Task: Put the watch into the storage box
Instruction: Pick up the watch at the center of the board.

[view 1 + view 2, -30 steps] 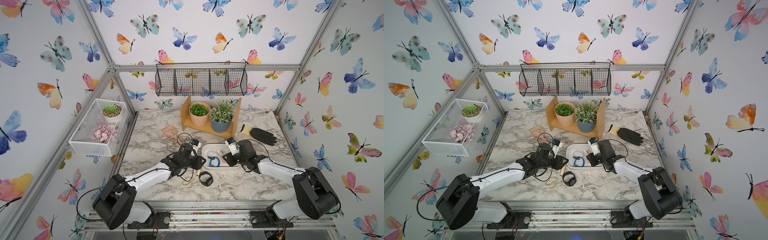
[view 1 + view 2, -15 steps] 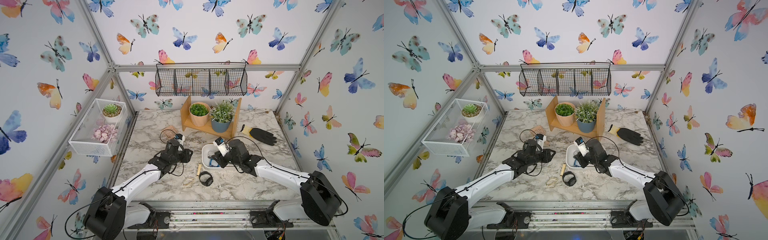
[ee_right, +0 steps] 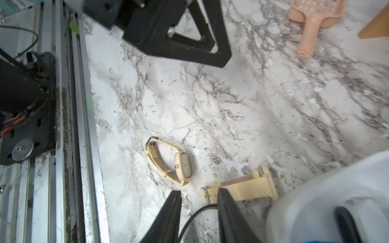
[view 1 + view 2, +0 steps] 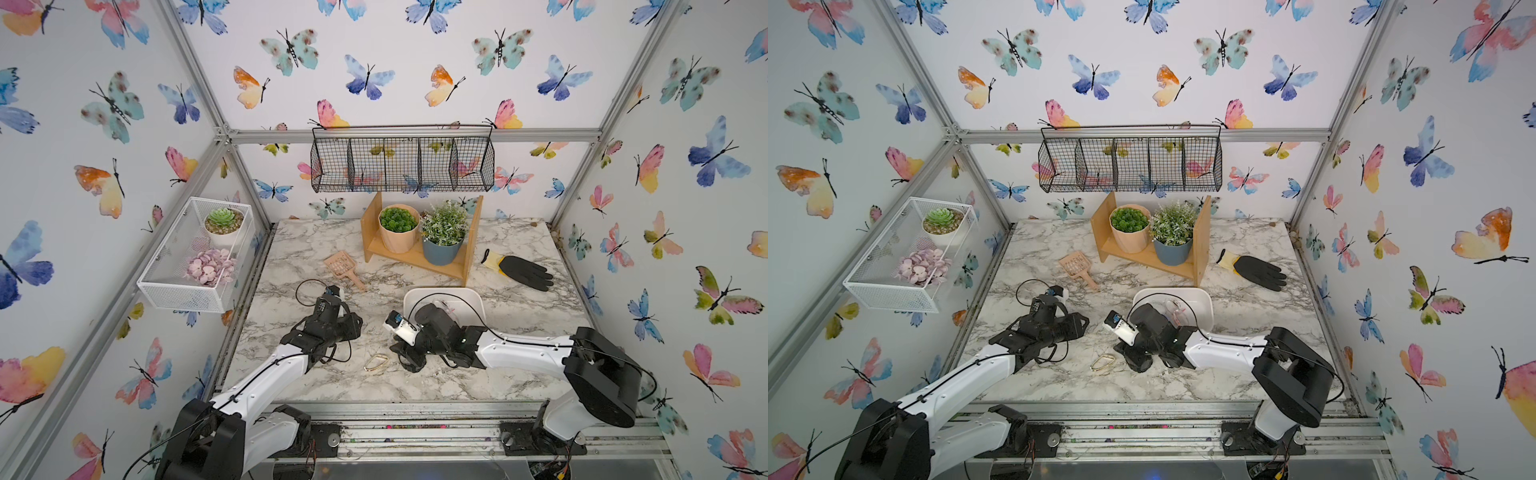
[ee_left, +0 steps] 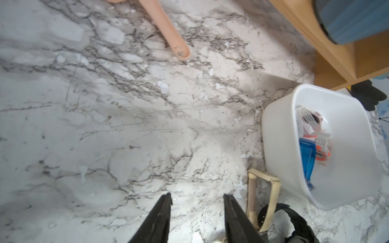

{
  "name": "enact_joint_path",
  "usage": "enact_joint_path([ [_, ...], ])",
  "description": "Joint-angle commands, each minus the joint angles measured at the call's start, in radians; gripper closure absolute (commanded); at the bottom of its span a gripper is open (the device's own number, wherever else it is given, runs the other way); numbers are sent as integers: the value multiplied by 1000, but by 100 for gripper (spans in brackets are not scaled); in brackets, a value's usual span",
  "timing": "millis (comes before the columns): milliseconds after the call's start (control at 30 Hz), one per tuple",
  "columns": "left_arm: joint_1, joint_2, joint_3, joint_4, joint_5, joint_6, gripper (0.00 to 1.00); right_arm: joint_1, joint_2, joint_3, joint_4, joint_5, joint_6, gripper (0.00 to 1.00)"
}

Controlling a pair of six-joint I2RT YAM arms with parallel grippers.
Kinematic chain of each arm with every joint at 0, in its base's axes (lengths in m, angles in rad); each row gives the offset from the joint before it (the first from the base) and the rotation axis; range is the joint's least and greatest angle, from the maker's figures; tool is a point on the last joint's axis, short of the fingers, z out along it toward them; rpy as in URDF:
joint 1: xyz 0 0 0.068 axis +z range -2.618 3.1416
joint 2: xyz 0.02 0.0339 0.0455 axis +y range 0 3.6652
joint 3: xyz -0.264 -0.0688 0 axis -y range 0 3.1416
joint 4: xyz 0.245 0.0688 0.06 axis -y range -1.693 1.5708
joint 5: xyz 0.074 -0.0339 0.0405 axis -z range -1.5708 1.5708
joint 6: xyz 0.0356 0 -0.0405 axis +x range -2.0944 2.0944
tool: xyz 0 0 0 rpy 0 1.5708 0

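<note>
My right gripper should next move off the black watch, back and down onto the loose beige watch's strap near the buckle, because that strap stands on edge.
The white storage box sits at centre right of the marble table, with a blue-strapped watch and wrapped items inside. My right gripper hangs low in front of the box, jaws open, and the thin band of a black watch curves between its fingers. A beige watch with an oval face lies loose just to its left, also seen in a top view. A second beige strap lies against the box. My left gripper is open over bare marble, left of the box.
A pink scoop lies behind the left arm. A wooden shelf with two potted plants stands at the back, a black glove to its right. A black wire basket hangs on the back wall, a white mesh basket on the left wall.
My right arm has swung out of the box, forward and left, down over the black watch, its jaws parting slightly. My left arm has drawn back to the left, away from the box.
</note>
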Motion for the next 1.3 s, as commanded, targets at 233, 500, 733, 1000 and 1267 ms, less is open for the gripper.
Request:
enact_joint_path([
  [233, 74, -40, -29, 4, -16, -40, 54, 113, 167, 113, 34, 79, -110, 65],
  [500, 110, -72, -46, 10, -1, -39, 53, 149, 237, 194, -5, 91, -191, 65],
  [733, 125, -84, -54, 8, 8, -29, 53, 173, 267, 217, -53, 72, -249, 65],
  [1000, 130, -81, -58, 18, 16, -23, 53, 186, 285, 195, -66, 96, -249, 64],
  [1267, 130, -72, -49, 21, 25, -20, 52, 188, 320, 207, -71, 109, -245, 65],
])
